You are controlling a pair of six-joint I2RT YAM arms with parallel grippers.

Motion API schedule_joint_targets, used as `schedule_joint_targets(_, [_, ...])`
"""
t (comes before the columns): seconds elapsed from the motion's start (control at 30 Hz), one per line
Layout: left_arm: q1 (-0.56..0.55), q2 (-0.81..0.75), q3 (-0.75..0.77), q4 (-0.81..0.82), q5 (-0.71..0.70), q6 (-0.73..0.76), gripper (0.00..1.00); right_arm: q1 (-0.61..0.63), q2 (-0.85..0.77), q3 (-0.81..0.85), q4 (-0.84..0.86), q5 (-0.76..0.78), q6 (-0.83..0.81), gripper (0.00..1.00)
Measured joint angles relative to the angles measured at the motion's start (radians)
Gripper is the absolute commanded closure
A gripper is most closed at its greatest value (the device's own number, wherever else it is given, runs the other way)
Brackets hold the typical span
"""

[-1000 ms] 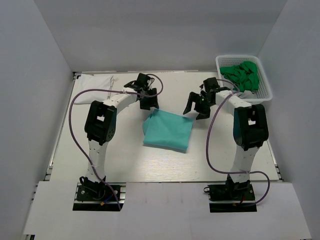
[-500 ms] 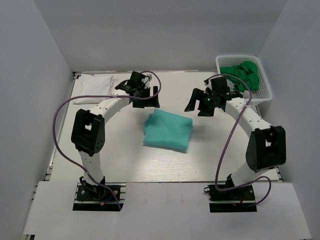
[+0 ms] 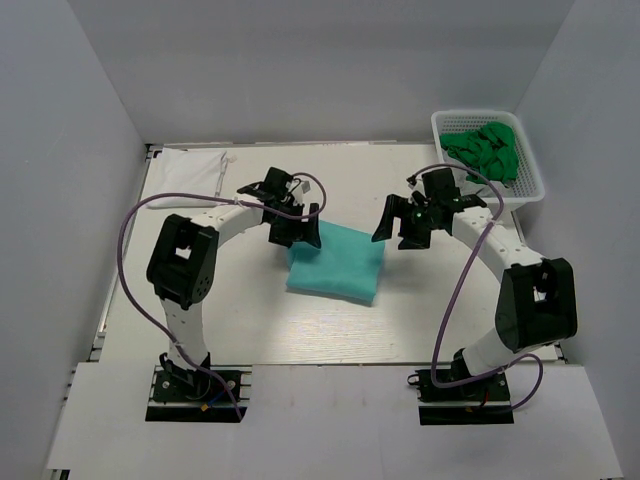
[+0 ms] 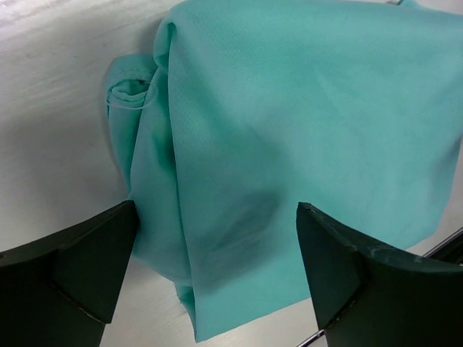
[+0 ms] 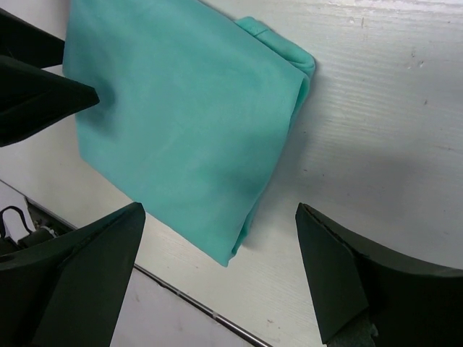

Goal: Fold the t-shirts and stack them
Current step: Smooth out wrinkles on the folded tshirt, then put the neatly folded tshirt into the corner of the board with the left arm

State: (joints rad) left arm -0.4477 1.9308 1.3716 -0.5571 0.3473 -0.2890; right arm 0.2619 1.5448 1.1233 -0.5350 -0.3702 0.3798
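My left gripper should move down a little, back onto the teal shirt's raised side edge [image 3: 293,249] [image 4: 168,191] near the far corner of the shirt.
A light teal t-shirt [image 3: 337,262] lies folded into a rough square in the middle of the table; it fills the left wrist view [image 4: 289,144] and shows in the right wrist view [image 5: 181,130]. My left gripper [image 3: 297,228] is open and empty, over the shirt's far-left corner. My right gripper [image 3: 402,226] is open and empty, just off the shirt's far-right corner. A white folded shirt [image 3: 190,163] lies at the far left of the table. Bright green shirts [image 3: 486,150] sit bunched in the white mesh basket [image 3: 532,185].
The basket stands at the far right corner of the table. Grey walls close in the table on three sides. The arms' cables loop out over the left and right parts of the table.
Both grippers have come toward the teal shirt's far corners after lifting away to the back. The shirt has not moved.
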Motion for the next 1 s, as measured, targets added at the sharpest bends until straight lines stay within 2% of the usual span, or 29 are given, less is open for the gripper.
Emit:
schedule_joint_targets(0.17, [0.001,0.051,0.006,-0.014,0.0,-0.019,0.0,-0.001,-0.015,-0.015,-0.006,0.008,-0.003,0.09])
schedule_joint_targets(0.43, [0.0,0.055,-0.005,-0.005,-0.018,-0.049,0.23,-0.005,-0.04,-0.041,-0.008,0.019,-0.002,0.09])
schedule_joint_targets(0.53, [-0.011,0.053,-0.023,0.02,-0.016,-0.072,0.28,-0.005,-0.047,-0.045,-0.008,0.037,0.001,0.09])
schedule_joint_targets(0.57, [-0.019,0.053,-0.026,0.026,-0.024,-0.084,0.33,-0.005,-0.053,-0.048,-0.008,0.045,0.002,0.09])
schedule_joint_targets(0.63, [-0.042,0.052,-0.032,0.034,-0.06,-0.116,0.39,-0.006,-0.069,-0.06,-0.01,0.066,0.005,0.09])
schedule_joint_targets(0.67, [-0.056,0.053,-0.032,0.032,-0.082,-0.136,0.45,-0.007,-0.076,-0.064,-0.013,0.077,0.005,0.09])
schedule_joint_targets(0.77, [-0.09,0.056,-0.026,0.02,-0.162,-0.199,0.47,-0.011,-0.096,-0.076,-0.02,0.117,0.007,0.09])
schedule_joint_targets(0.87, [-0.112,0.056,-0.025,0.013,-0.218,-0.256,0.57,-0.019,-0.111,-0.081,-0.024,0.161,0.013,0.09])
schedule_joint_targets(0.93, [-0.122,0.06,-0.021,0.007,-0.243,-0.28,0.72,-0.024,-0.123,-0.088,-0.026,0.189,0.017,0.09])
schedule_joint_targets(0.97, [-0.125,0.064,-0.017,0.005,-0.249,-0.29,0.82,-0.026,-0.129,-0.092,-0.03,0.2,0.018,0.09])
schedule_joint_targets(1.0, [-0.129,0.069,-0.013,0.005,-0.248,-0.297,0.99,-0.027,-0.135,-0.093,-0.036,0.212,0.021,0.09])
